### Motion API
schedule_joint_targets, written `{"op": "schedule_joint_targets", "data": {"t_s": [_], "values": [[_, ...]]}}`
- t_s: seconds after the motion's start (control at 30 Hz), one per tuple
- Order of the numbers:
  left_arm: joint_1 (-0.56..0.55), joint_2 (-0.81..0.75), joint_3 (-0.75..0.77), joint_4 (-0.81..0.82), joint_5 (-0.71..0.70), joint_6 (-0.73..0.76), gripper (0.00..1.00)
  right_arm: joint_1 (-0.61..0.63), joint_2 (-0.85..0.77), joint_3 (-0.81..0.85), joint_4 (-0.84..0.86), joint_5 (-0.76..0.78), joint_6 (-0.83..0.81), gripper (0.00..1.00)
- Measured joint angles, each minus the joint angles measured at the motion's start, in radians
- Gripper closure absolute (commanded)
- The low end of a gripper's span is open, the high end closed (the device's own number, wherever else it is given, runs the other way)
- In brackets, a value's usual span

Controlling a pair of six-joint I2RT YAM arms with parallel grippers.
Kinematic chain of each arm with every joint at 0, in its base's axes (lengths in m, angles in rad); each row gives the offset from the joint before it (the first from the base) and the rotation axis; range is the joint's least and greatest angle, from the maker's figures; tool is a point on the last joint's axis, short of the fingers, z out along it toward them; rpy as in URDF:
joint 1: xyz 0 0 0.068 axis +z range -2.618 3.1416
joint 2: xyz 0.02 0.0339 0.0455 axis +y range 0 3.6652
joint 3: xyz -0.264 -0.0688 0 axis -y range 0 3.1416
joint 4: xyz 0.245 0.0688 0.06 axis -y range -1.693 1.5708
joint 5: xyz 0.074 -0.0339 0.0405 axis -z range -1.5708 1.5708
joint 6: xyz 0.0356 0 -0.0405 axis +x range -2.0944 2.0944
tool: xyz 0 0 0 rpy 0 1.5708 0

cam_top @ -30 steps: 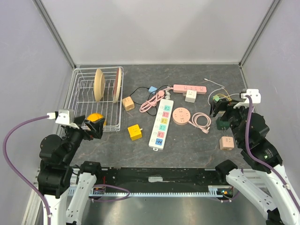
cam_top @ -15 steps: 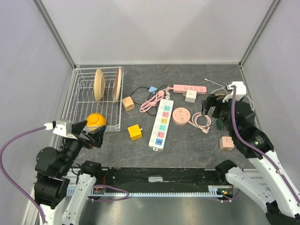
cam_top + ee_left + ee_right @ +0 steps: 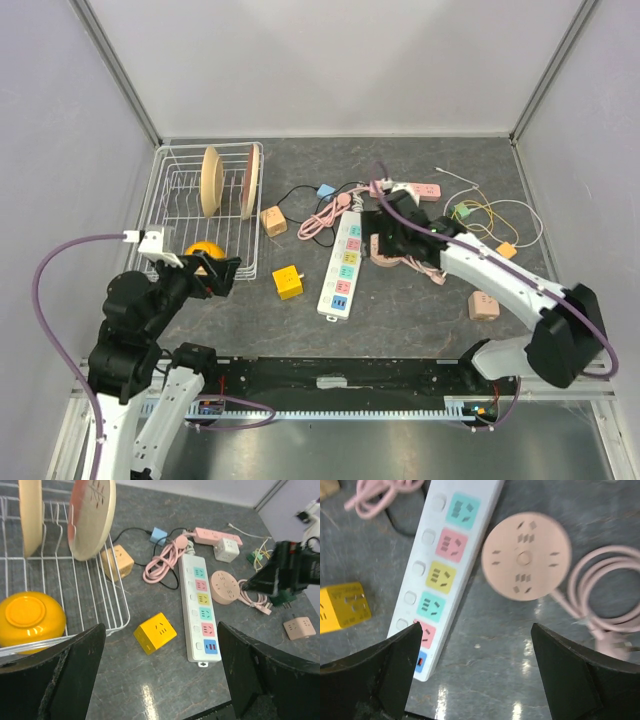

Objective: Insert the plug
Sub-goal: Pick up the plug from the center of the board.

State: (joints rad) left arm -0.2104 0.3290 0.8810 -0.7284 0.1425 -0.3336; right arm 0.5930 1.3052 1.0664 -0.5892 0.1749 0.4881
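Note:
I will next move my left gripper down and across onto the yellow cube socket (image 3: 288, 282) (image 3: 155, 633), because it is lower and to the gripper's right in the top view.
The white power strip (image 3: 344, 262) with coloured sockets lies in the middle of the table; it also shows in the left wrist view (image 3: 201, 605) and the right wrist view (image 3: 445, 570). A round pink socket (image 3: 525, 556) lies beside it, with its pink cable (image 3: 600, 605) coiled to the right. My right gripper (image 3: 388, 238) is open and empty, hovering over the round socket and the strip's near end (image 3: 480, 675). My left gripper (image 3: 212, 272) is open and empty, raised near the rack's front corner (image 3: 160, 680). A pink coiled cord with a plug (image 3: 161, 565) lies at the strip's far end.
A yellow cube socket (image 3: 288, 282) sits left of the strip. A tan cube (image 3: 273, 220), a pink strip (image 3: 217, 536), a white cube (image 3: 226, 549) and a pink adapter (image 3: 484, 305) lie around. A wire dish rack (image 3: 170, 215) holds plates and a yellow bowl (image 3: 30, 620).
My right arm has swung from the right side of the table to the centre, over the round pink socket. My left gripper has lowered and shifted slightly right.

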Motion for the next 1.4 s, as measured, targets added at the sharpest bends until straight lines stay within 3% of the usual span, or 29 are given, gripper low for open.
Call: {"op": "schedule_joint_targets", "data": {"t_s": [0.17, 0.43, 0.8, 1.07, 1.4], "values": [[0.000, 0.074, -0.035, 0.008, 0.055, -0.037, 0.01, 0.150, 0.093, -0.037, 0.032, 0.042, 0.126, 0.02], [-0.053, 0.348, -0.069, 0.061, 0.160, -0.042, 0.00, 0.162, -0.010, -0.154, 0.141, 0.073, 0.171, 0.02], [-0.391, 0.809, 0.158, 0.037, -0.005, 0.132, 0.00, 0.162, -0.352, -0.298, 0.219, 0.116, 0.113, 0.02], [-0.476, 1.091, 0.309, -0.083, -0.134, 0.294, 0.00, 0.162, -0.467, -0.354, 0.199, 0.149, 0.109, 0.02], [-0.505, 1.294, 0.360, -0.182, -0.189, 0.385, 0.00, 0.162, -0.547, -0.356, 0.148, 0.182, 0.107, 0.02]]}}
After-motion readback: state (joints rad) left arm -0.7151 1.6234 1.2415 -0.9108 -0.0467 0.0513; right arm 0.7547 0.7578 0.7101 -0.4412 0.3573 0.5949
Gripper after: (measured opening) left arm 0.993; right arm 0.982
